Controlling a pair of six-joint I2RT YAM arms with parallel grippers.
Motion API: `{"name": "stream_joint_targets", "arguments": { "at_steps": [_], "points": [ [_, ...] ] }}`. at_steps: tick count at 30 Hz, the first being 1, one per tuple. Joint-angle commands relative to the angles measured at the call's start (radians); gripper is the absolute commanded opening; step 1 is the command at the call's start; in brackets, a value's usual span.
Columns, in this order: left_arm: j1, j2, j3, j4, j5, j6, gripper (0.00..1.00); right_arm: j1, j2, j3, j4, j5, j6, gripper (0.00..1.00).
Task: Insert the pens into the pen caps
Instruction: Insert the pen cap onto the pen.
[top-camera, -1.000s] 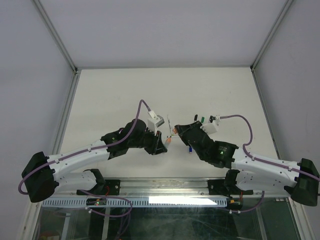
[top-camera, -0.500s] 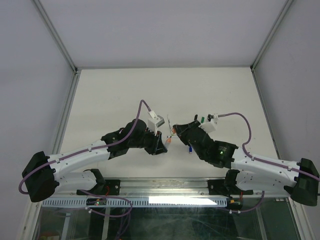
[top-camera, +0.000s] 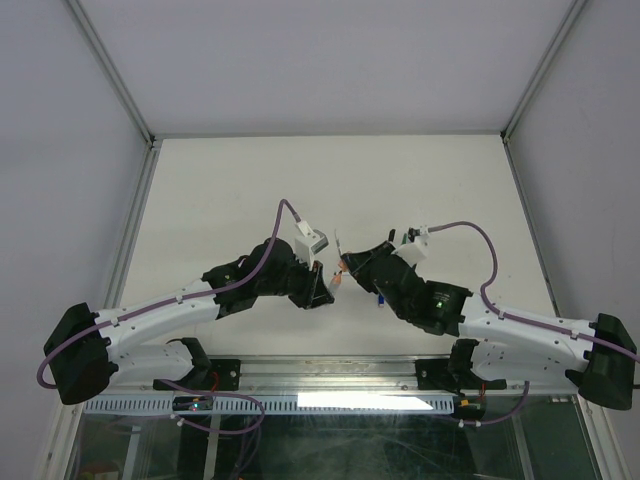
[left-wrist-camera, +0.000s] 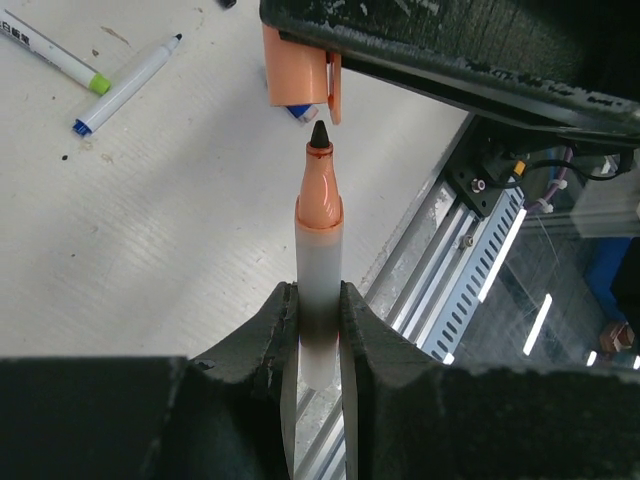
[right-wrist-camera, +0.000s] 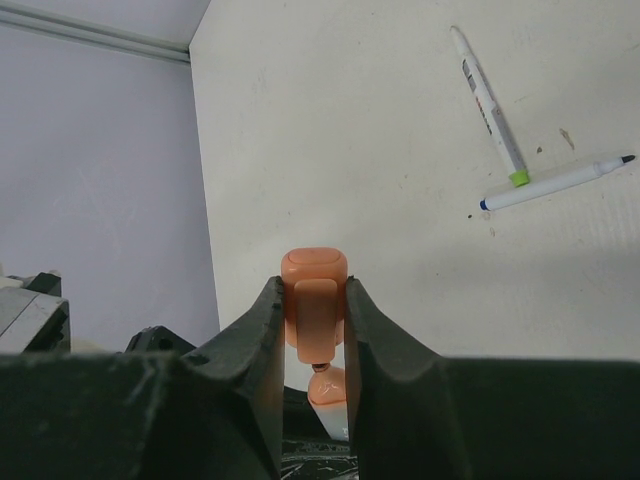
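Observation:
The pen's dark tip (top-camera: 339, 273) (right-wrist-camera: 320, 367) faces the cap's opening and is to the left of my right gripper in the top view. I will move left, push the cap on and let go.
My left gripper (left-wrist-camera: 318, 292) is shut on a white-barrelled pen (left-wrist-camera: 318, 240) with an orange neck and a dark tip, held pointing away from the wrist. My right gripper (right-wrist-camera: 314, 285) is shut on the orange cap (right-wrist-camera: 315, 275). In the left wrist view the cap (left-wrist-camera: 297, 65) hangs just above the pen's tip with its opening facing it, a small gap between them. In the right wrist view the pen's orange neck (right-wrist-camera: 327, 385) sits right under the cap. In the top view both grippers, left (top-camera: 326, 284) and right (top-camera: 346, 267), meet at table centre.
Two more white pens lie on the table, the end of one by the side of the other: one with a green band (right-wrist-camera: 488, 110) and one with a blue end and dark tip (right-wrist-camera: 555, 182). A small blue cap (top-camera: 381, 298) lies by the right arm. The metal rail (left-wrist-camera: 470, 260) marks the near edge.
My right gripper has carried the orange cap left and closer to the pen's tip. The left gripper and pen have hardly moved.

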Motion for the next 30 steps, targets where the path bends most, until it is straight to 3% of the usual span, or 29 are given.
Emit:
{"name": "stream_joint_targets", "arguments": {
  "at_steps": [1, 30],
  "points": [
    [-0.009, -0.027, 0.015, 0.06, -0.022, -0.009, 0.0, -0.001, -0.017, 0.008, 0.055, 0.004, -0.025, 0.0],
    [-0.009, -0.019, 0.015, 0.059, -0.041, -0.017, 0.0, 0.0, -0.011, -0.016, 0.108, -0.051, -0.11, 0.0]
  ]
}}
